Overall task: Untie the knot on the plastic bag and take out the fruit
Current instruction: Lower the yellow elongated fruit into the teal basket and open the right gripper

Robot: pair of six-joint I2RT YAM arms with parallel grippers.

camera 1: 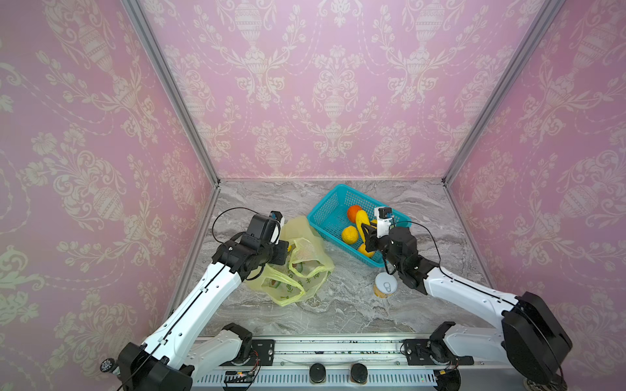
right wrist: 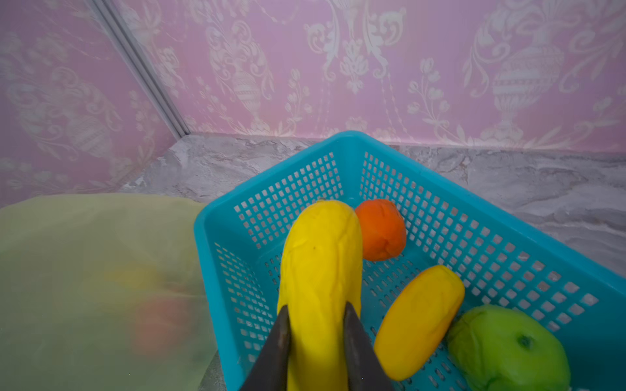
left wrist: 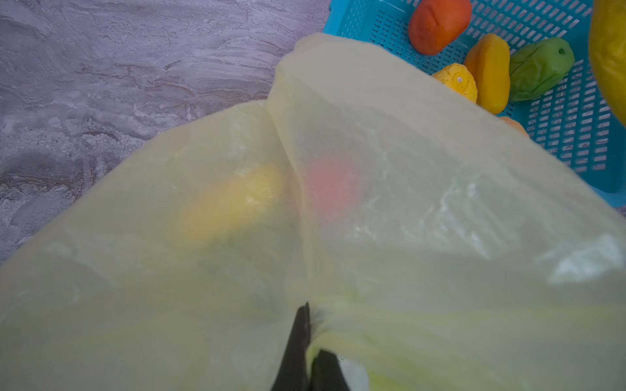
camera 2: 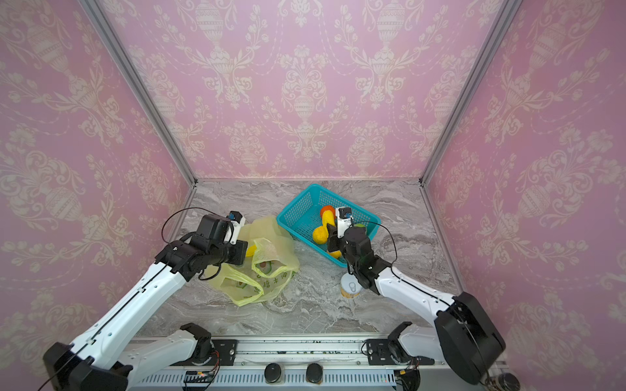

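Observation:
The right gripper lowers outward next and releases the long yellow fruit beside the orange-red one. The bare bottom of the basket lies below and outward of it.
The pale yellow-green plastic bag (camera 1: 305, 267) (camera 2: 267, 264) lies crumpled left of centre. No knot shows; its handle loops (camera 1: 288, 289) lie open and apart. My left gripper (left wrist: 310, 325) is shut on a fold of the bag. A yellow fruit (left wrist: 230, 203) and a red one (left wrist: 332, 186) show dimly through the plastic. My right gripper (right wrist: 316, 306) (camera 1: 364, 232) is shut on a long yellow fruit (right wrist: 321, 254) (camera 1: 360, 216), held over the teal basket (camera 1: 325, 203) (right wrist: 210, 220). In the basket lie an orange-red fruit (right wrist: 381, 230), a yellow-orange one (right wrist: 420, 321) and a green one (right wrist: 508, 348).
A white-lidded can (camera 1: 386, 286) (camera 2: 352, 287) stands upright on the marble table just in front of the basket, under my right forearm. Pink patterned walls close the table at the back and both sides. The bag's far edge touches the basket's left corner.

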